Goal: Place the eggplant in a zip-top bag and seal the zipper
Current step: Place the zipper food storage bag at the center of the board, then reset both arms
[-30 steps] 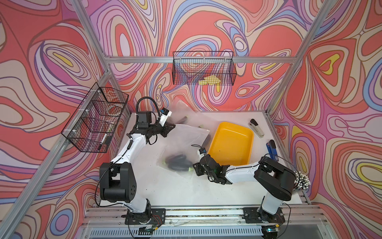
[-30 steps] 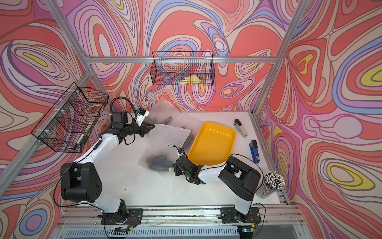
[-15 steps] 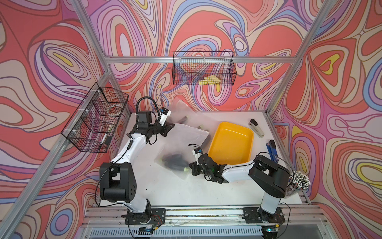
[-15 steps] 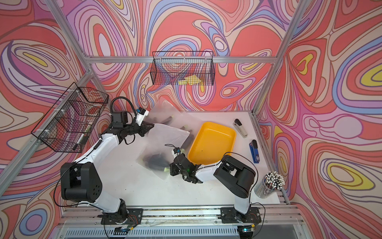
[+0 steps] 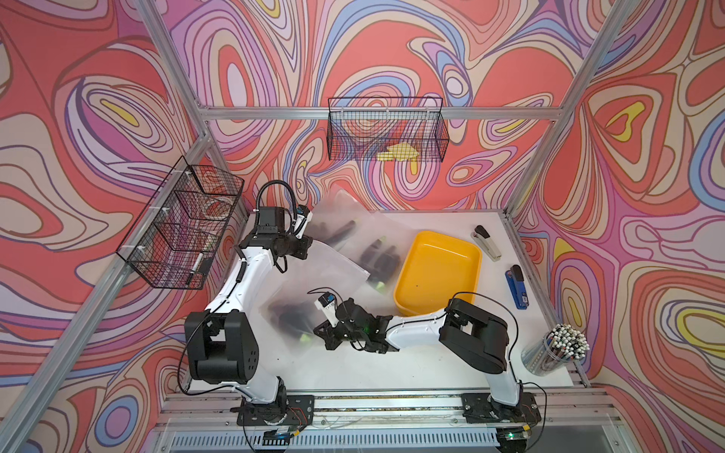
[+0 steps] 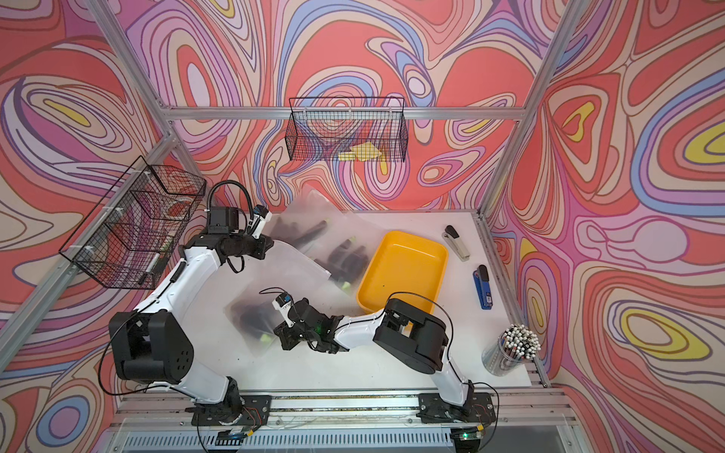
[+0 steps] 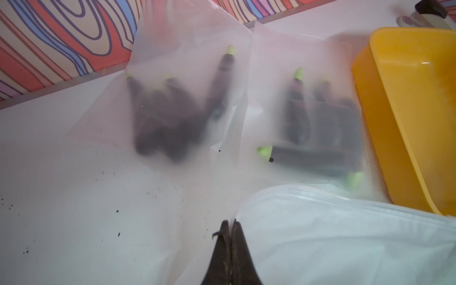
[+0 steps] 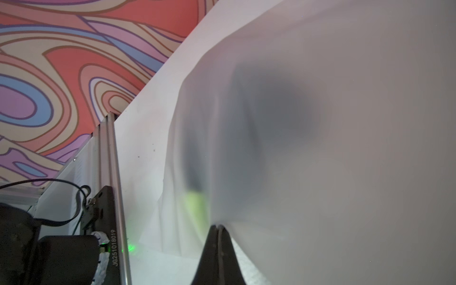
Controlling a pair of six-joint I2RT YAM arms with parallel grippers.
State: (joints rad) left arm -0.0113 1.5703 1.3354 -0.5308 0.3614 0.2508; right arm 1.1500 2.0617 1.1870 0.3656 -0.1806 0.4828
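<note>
My right gripper brings the bag's near edge down to bare tabletop by the eggplant's stem [image 5: 321, 351] [image 8: 187, 267] just below and releases it next, since the eggplant sits inside.
A frosted zip-top bag [image 5: 314, 278] [image 6: 282, 270] lies stretched across the table's middle. Inside it several dark eggplants [image 5: 288, 315] [image 6: 251, 313] show as a blur with one green stem towards the front. My left gripper [image 5: 308, 248] [image 7: 230, 223] is shut on the bag's far corner, with film pinched between its tips. My right gripper [image 5: 318, 331] [image 8: 217, 227] is shut on the bag's near edge, right beside the stem. In the right wrist view the bag [image 8: 320, 148] fills the middle and right of the picture and the eggplants [image 8: 271, 111] are a dark shadow.
Two more frosted bags [image 5: 337, 231] [image 5: 378, 255] holding dark eggplants lie at the back. A yellow tray [image 5: 437, 270] stands right of them. A grey stapler [image 5: 486, 243], a blue stapler [image 5: 518, 288] and a pencil cup [image 5: 555, 351] lie along the right edge. Wire baskets [image 5: 182, 227] [image 5: 388, 133] hang on the walls.
My right gripper has moved left, closed on the bag's near edge and drawn the bag and eggplants leftward. The left gripper has kept its hold and moved a little left.
</note>
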